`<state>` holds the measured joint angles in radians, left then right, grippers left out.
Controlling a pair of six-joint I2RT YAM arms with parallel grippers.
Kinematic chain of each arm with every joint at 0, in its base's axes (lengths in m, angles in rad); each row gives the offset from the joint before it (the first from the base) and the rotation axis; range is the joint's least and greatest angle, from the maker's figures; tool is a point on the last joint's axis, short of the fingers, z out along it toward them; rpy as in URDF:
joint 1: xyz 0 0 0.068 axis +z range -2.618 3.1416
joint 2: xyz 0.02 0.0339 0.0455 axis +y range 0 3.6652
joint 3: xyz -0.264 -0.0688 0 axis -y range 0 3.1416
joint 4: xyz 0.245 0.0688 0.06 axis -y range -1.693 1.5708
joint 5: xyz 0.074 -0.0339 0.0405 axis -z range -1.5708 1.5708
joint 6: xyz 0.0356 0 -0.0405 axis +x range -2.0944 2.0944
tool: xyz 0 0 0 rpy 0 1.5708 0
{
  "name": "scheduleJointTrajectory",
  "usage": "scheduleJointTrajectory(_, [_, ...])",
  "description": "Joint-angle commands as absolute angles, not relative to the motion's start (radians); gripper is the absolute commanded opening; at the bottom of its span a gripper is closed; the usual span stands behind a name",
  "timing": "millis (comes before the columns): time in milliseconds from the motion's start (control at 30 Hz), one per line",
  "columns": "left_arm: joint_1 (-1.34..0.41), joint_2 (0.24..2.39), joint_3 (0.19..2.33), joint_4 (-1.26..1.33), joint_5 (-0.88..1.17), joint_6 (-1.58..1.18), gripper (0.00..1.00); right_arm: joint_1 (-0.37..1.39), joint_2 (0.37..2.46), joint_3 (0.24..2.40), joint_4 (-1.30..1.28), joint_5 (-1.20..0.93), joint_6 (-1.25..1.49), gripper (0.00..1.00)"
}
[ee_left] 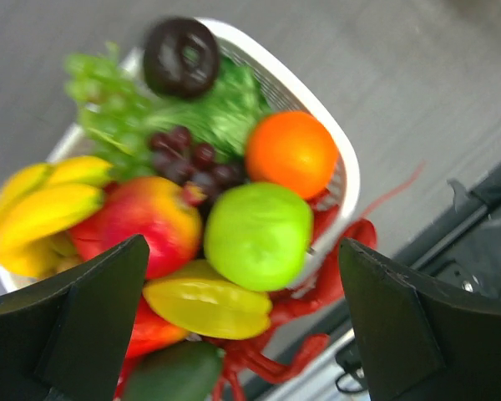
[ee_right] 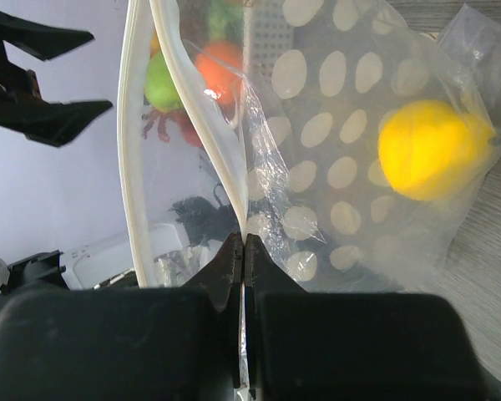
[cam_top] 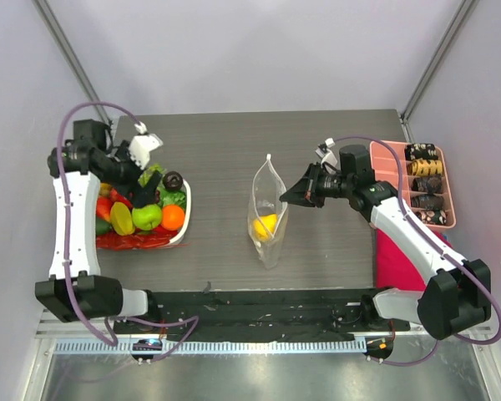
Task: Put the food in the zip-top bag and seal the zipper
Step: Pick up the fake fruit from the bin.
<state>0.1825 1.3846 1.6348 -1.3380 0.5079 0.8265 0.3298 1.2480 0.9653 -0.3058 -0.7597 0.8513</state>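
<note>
The green apple is uncovered on top of the basket's food, so I should lower my left gripper and bring it back until its open fingers are on both sides of the apple.
The clear dotted zip-top bag stands open-mouthed in the table's middle with one yellow fruit inside. My right gripper is shut on the zipper strip at the bag's right mouth edge; the wrist view shows the gripper pinching it and the yellow fruit behind the dots. My left gripper hangs open and empty just above the food in the white basket. Its wrist view shows a green apple, yellow starfruit, orange, red fruit, bananas and leafy greens.
A chocolate donut, dark grapes and a red lobster toy also lie in the basket. A pink tray of dark and yellow rolled socks stands at the right, with a red cloth in front of it.
</note>
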Motion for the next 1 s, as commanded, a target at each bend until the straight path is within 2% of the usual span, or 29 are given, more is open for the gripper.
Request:
scheduleJointTrajectory(0, [0.085, 1.290, 1.549, -1.444, 0.325, 0.727, 0.97, 0.328, 1.220, 1.011, -0.324, -0.755, 0.810, 0.01])
scheduleJointTrajectory(400, [-0.074, 1.318, 1.494, -1.451, 0.080, 0.752, 0.98, 0.328, 1.233, 1.006, -0.333, -0.762, 0.807, 0.01])
scheduleJointTrajectory(967, [-0.089, 1.408, 1.439, -1.442, 0.035, 0.769, 1.00, 0.324, 1.236, 1.015, -0.337, -0.767, 0.802, 0.01])
